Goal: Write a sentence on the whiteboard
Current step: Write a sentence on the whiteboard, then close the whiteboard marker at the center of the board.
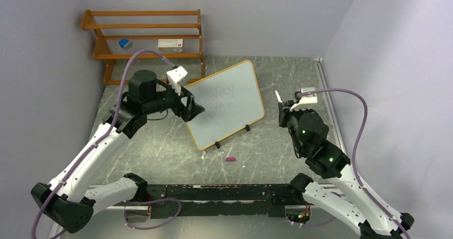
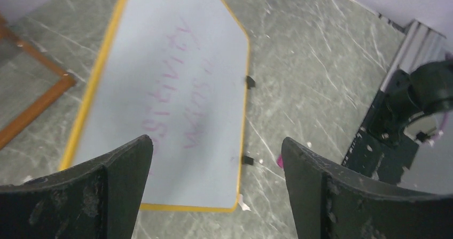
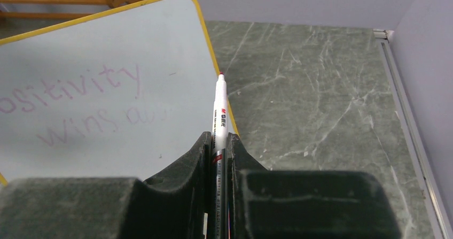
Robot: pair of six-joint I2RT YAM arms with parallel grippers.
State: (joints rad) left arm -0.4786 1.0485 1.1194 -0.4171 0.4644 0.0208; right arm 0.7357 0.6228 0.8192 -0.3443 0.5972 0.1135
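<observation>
The open fingers of my left gripper go back and down around the pink cap [image 1: 231, 159] [image 2: 280, 161] next, as the marker is uncapped.
The whiteboard [image 1: 235, 92] stands tilted on two black feet mid-table, with a yellow-wood rim. The sentence [image 1: 221, 101] is faint purple handwriting in two lines, reading "Positivity wins" [image 3: 80, 102]. My left gripper [image 1: 193, 108] hangs open at the board's left edge. In the left wrist view its fingers [image 2: 216, 143] stand wide apart over the whiteboard [image 2: 160, 62], with nothing between them. My right gripper [image 1: 283, 109] is right of the board, shut on a white marker [image 3: 219, 105] whose tip points up, off the whiteboard [image 3: 80, 46]. A pink cap [image 1: 231, 159] lies on the table in front.
A wooden shelf [image 1: 144, 36] stands at the back left, holding a blue eraser [image 1: 125, 43] and a small box [image 1: 171, 43]. A metal rail [image 1: 326, 89] runs along the right wall. The arms' base bar [image 1: 213, 193] spans the near edge.
</observation>
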